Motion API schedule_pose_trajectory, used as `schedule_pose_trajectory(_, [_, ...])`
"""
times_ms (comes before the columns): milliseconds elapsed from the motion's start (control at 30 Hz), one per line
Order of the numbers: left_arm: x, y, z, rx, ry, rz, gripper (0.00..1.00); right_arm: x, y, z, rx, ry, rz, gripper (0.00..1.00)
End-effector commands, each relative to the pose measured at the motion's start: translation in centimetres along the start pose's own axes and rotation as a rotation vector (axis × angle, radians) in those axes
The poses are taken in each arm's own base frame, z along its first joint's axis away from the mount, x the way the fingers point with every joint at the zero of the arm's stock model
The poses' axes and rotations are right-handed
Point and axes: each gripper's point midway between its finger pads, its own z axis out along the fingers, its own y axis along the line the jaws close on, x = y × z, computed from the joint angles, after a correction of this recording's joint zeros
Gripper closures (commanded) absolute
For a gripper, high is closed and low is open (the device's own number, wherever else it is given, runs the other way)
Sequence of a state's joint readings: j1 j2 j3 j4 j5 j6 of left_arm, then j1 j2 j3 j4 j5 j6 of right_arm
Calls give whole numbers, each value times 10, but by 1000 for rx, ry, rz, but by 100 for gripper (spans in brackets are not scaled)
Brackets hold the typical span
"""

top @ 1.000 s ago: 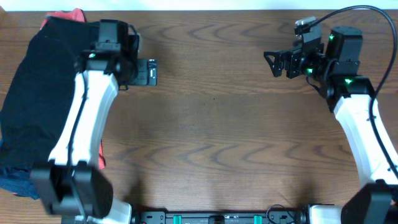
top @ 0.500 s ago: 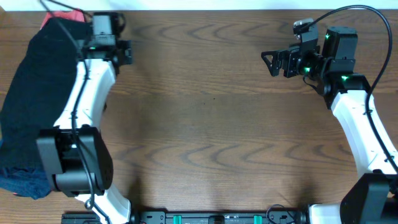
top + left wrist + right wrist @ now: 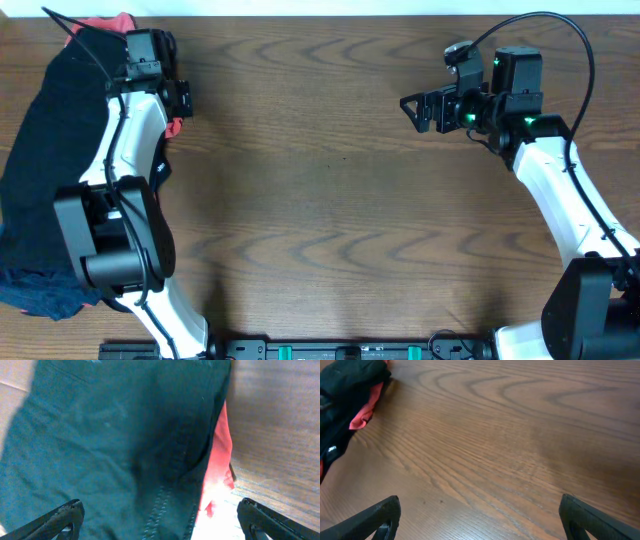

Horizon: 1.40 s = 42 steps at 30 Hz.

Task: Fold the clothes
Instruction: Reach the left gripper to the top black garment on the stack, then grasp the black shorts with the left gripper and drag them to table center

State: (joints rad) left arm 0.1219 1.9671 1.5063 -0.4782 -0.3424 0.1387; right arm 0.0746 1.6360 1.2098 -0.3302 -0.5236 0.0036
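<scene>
My left gripper moves down open onto the black garment's edge [image 3: 186, 484] beside the red piece of cloth next and closes. That garment lies topmost on the pile.
The clothes lie piled at the table's left edge. A black garment [image 3: 50, 160] is on top, a coral-red tee [image 3: 108, 22] peeks out at the back, and navy-blue shorts [image 3: 30, 292] show at the front. My left gripper [image 3: 172, 100] hangs open over the pile's right edge. In the left wrist view its fingers [image 3: 65, 516] straddle the black garment [image 3: 110, 445] and a strip of red tee [image 3: 220, 465], with nothing held. My right gripper [image 3: 418, 110] stands open above bare wood at the back right. Its wrist view shows the gripper [image 3: 480, 517] empty and the pile [image 3: 345, 382] far off.
The brown wooden table [image 3: 340, 220] stretches between the arms. A black cable [image 3: 560, 25] loops above the right arm. The table's back edge runs just behind the pile and both grippers.
My left gripper has swung left and back, from over bare wood to the pile's right edge. My right gripper has drifted slightly left. Both stay open.
</scene>
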Motion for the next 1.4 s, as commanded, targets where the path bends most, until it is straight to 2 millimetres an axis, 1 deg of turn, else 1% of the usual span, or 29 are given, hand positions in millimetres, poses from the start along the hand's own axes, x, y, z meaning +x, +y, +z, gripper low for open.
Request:
schedule_pose_trajectory(0, [0,-2,11,6,20,-4,1,-6,4,1,-7,-8,-16,3])
schedule_pose_trajectory(67, [5,-3,18,4,36,-21,2,-6,3,1,-7,-6,-14,4])
schedule_pose_trajectory(133, [8,-1,24,0,47,-53,3,-5,3,1,-7,-2,-13,9])
schedule_pose_trajectory(233, [9,6,28,-9,51,-127,12,-5,3,1,-7,-3,-13,12])
schedule_pose_trajectory(333, [8,9,29,-13,46,-159,31,-6,3,1,-7,-6,-15,17])
schedule_pose_trajectory(367, [8,9,29,-13,43,-160,41,-6,3,1,-7,-6,-14,17])
schedule_pose_trajectory(400, [7,9,29,-13,41,-161,46,-5,3,1,-7,-5,-14,18])
schedule_pose_trajectory(433, [6,9,29,-13,38,-162,59,-5,3,1,-7,-5,-14,19])
schedule_pose_trajectory(467, [5,9,28,-12,33,-162,67,-5,3,1,-6,-5,-14,20])
schedule_pose_trajectory(500, [4,8,28,-12,29,-163,75,-6,3,1,-6,-6,-14,21])
schedule_pose_trajectory(533, [3,8,27,-11,25,-164,79,-6,3,1,-6,-6,-15,25])
schedule_pose_trajectory(567, [2,7,26,-10,21,-163,87,-6,3,1,-6,-7,-15,28])
schedule_pose_trajectory(600, [0,6,24,-8,16,-162,92,-6,3,1,-6,-8,-16,30])
schedule_pose_trajectory(633, [-1,6,22,-7,12,-160,94,-6,3,1,-6,-8,-16,32])
schedule_pose_trajectory(700, [-8,3,10,0,-11,-165,94,-7,3,1,-6,-10,-16,36])
schedule_pose_trajectory(767, [-19,1,-10,13,-55,-183,94,-7,3,1,-5,-13,-18,40])
schedule_pose_trajectory(833, [-36,-3,-38,33,-124,-206,94,-8,2,0,-4,-16,-18,43])
schedule_pose_trajectory(900, [-54,-9,-73,61,-206,-215,94,-10,1,-2,-1,-23,-18,48])
schedule_pose_trajectory(933, [-62,-13,-94,80,-253,-213,94,-12,1,-5,2,-30,-19,50])
schedule_pose_trajectory(1033, [-77,-29,-150,139,-361,-196,94,-21,0,-17,13,-61,-25,51])
schedule_pose_trajectory(1067, [-80,-38,-170,166,-396,-183,94,-25,0,-23,19,-76,-28,52])
schedule_pose_trajectory(1100, [-82,-45,-184,186,-419,-172,94,-28,0,-29,24,-89,-30,52])
schedule_pose_trajectory(1167, [-81,-67,-213,238,-462,-138,94,-38,-1,-46,40,-127,-33,53])
schedule_pose_trajectory(1267, [-74,-106,-242,319,-490,-76,94,-51,-1,-77,71,-186,-38,54])
schedule_pose_trajectory(1367, [-60,-156,-263,442,-481,-16,94,-56,-2,-109,108,-226,-32,56])
